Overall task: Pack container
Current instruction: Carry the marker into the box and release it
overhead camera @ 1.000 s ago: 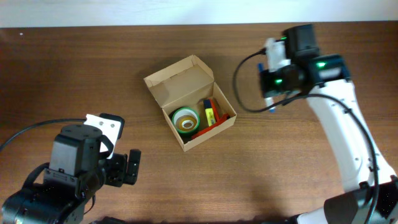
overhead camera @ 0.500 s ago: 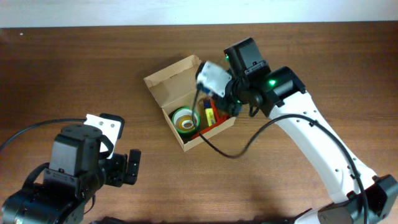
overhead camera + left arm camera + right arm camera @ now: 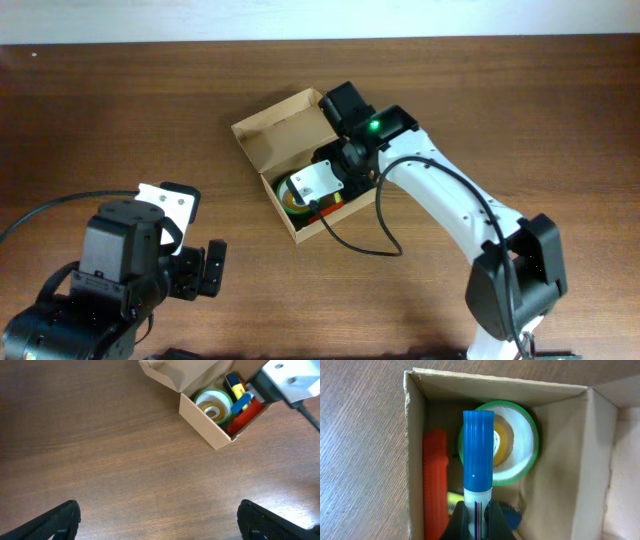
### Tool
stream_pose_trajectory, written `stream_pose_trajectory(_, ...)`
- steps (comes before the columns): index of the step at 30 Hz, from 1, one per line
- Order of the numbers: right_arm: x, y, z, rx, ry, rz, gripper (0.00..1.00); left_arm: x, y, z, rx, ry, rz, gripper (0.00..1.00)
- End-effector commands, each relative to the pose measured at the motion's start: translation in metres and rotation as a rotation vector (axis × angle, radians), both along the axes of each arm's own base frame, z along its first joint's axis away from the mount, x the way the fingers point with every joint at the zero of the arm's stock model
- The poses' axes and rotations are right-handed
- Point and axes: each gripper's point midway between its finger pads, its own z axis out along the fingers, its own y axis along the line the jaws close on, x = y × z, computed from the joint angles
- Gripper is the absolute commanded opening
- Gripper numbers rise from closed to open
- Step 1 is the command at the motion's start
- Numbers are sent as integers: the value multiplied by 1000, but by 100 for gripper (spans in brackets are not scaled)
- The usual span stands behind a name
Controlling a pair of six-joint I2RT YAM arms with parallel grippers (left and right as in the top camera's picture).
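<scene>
Next, my right gripper brings the blue-capped white marker (image 3: 478,460) down onto the red and yellow items beside the tape roll, since that marker still hangs above the container's contents.
The brown cardboard container (image 3: 285,135) stands open at the table's middle, flap lid tilted back; it also shows in the left wrist view (image 3: 200,412) and the right wrist view (image 3: 415,425). Inside lie a green tape roll (image 3: 517,442), a red marker (image 3: 435,485) and a yellow marker (image 3: 455,500). My right gripper (image 3: 477,515) is shut on a blue-capped white marker (image 3: 478,460) and holds it just above the box's inside, over the tape roll. My left gripper (image 3: 157,520) is open and empty, high over bare wood in front of the box.
The wooden table (image 3: 120,110) runs to a pale wall at the back. The right arm (image 3: 450,200) reaches across from the right, its wrist over the box. The left arm's body (image 3: 120,270) sits at the front left.
My right arm has swung left from the table's back right to over the box, carrying the blue-capped marker, and lowered it toward the inside. The left arm has not moved.
</scene>
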Motion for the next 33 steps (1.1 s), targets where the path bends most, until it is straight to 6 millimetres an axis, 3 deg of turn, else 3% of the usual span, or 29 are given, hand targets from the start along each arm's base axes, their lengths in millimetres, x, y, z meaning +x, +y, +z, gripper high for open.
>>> stream_pose_trajectory(1, -1, 7, -9, -18, 4, 32, 3, -1, -1, 1, 2, -3, -19, 100)
stream_pose_trajectory(17, -8, -3, -59, -105, 108, 24, 4, -1, -1, 1, 2, -3, -19, 100)
stream_pose_trajectory(18, -7, -3, -59, -103, 105, 22, 8, -1, -1, 1, 2, -3, -19, 100)
stream_pose_trajectory(21, -4, -1, -58, -95, 101, -4, 49, -1, -1, 1, 2, -3, -19, 100)
stream_pose_trajectory(24, 0, 2, -55, -80, 79, -4, 55, -1, -1, 1, 2, -3, -19, 100)
stream_pose_trajectory(27, 6, 7, -32, -42, 22, -3, 55, -1, -1, 1, 2, -3, -19, 100)
stream_pose_trajectory(30, 19, 15, 36, 65, -78, -108, 55, -1, -1, 1, 2, -3, -19, 100)
stream_pose_trajectory(33, 20, 16, 107, 203, -125, -293, 72, -1, -1, 1, 2, -3, -19, 100)
